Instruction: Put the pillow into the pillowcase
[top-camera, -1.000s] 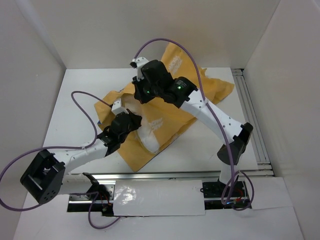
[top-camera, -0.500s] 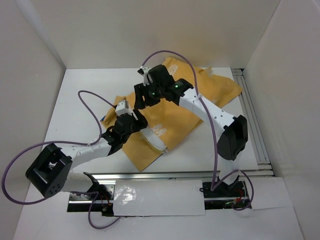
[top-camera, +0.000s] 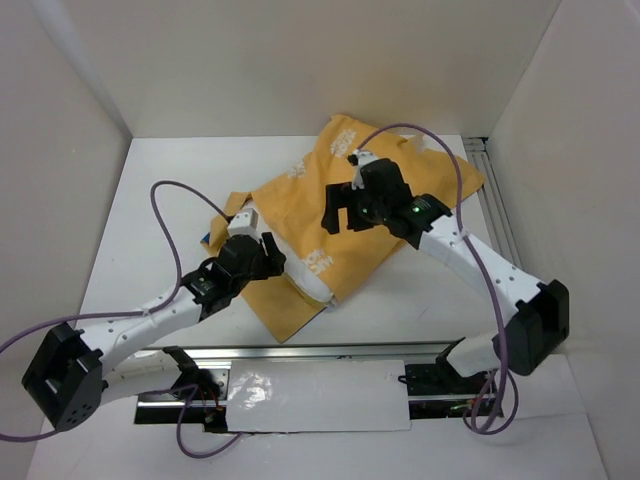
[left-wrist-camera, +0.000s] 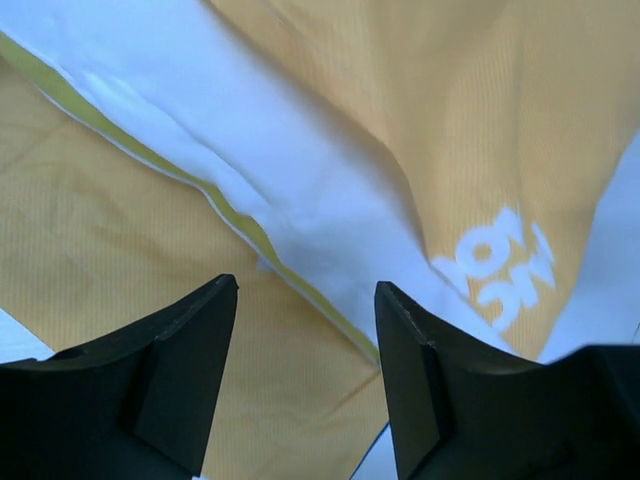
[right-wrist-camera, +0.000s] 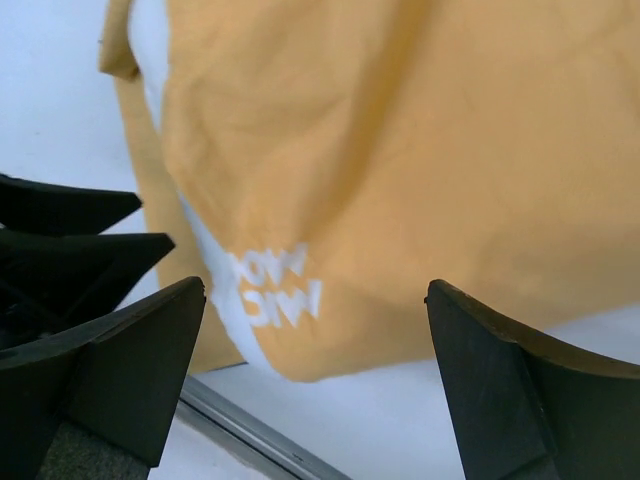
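Note:
A white part of the pillow is bare, so I will move my right gripper to the left in the top view and down onto the pillowcase's edge (top-camera: 284, 241) (right-wrist-camera: 193, 208) beside it.
The pillowcase (top-camera: 400, 165) lies flat on the table, its orange-yellow side showing, with white lettering. The pillow (top-camera: 306, 276) is mostly inside it; only a white strip with a pale yellow edge shows at the near left opening. My left gripper (top-camera: 266, 250) hovers open over that strip; in the left wrist view it (left-wrist-camera: 306, 290) stands above the pillow (left-wrist-camera: 300, 190) and the pillowcase (left-wrist-camera: 500, 100), holding nothing. My right gripper (top-camera: 345, 215) hangs wide open above the middle of the pillowcase (right-wrist-camera: 420, 150). In its own view the right gripper (right-wrist-camera: 316, 300) is empty, with the pillow (right-wrist-camera: 205, 250) at left.
A metal rail (top-camera: 350, 348) runs along the near table edge and another rail (top-camera: 500, 220) along the right side. White walls close in the left, back and right. Purple cables loop over both arms. The left gripper's fingers (right-wrist-camera: 80, 255) show in the right wrist view.
Both grippers have opened and let go of the pillowcase. The right arm has drawn back to the right and nearer. The lifted fabric has dropped flat over the pillow.

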